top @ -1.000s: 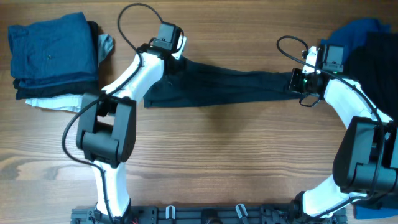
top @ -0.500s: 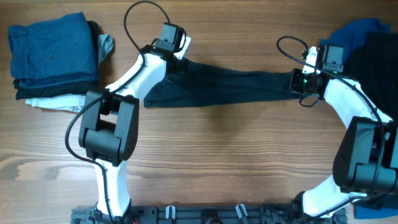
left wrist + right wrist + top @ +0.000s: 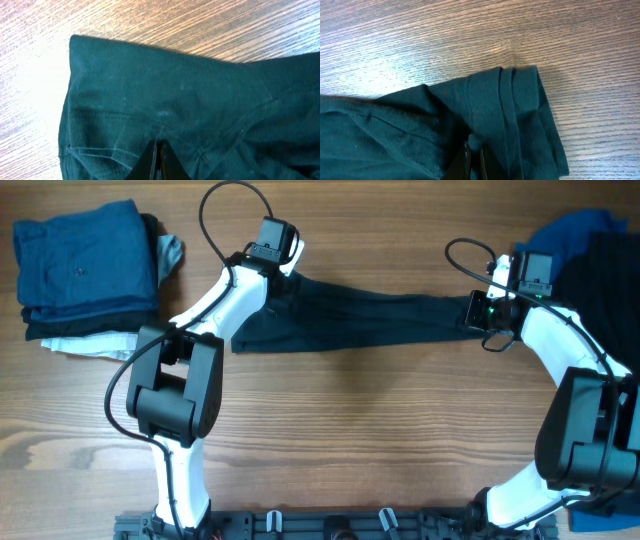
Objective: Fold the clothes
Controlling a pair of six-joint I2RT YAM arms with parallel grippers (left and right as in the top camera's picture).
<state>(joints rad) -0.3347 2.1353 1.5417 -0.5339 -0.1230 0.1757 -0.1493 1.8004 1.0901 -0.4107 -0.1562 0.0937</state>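
Observation:
The shirt's bunched end [image 3: 478, 332] [image 3: 477, 140] lies on the tabletop below my right gripper, so my right gripper will next stay low where it is and open its fingers to let it go.
A near-black navy shirt [image 3: 360, 320] lies stretched in a long band across the far middle of the table. My left gripper [image 3: 283, 280] is shut on its left end, pinching a fold of the cloth [image 3: 165, 105] between its fingertips [image 3: 158, 146]. My right gripper [image 3: 474, 310] is shut on the shirt's right end, where a bunched hem [image 3: 515, 110] sticks out past the fingers [image 3: 474, 150]. More of the clothes lie apart: a folded stack [image 3: 85, 265] at the far left and a loose heap [image 3: 600, 260] at the far right.
The folded stack has a mid blue garment on top, dark and white ones under it. The loose heap of blue and dark garments spills over the right edge, close behind my right arm. Bare wooden tabletop [image 3: 370, 440] spreads in front of the shirt.
My left gripper has shifted slightly along the shirt's left end and closed on the cloth. The right gripper and the shirt have stayed put.

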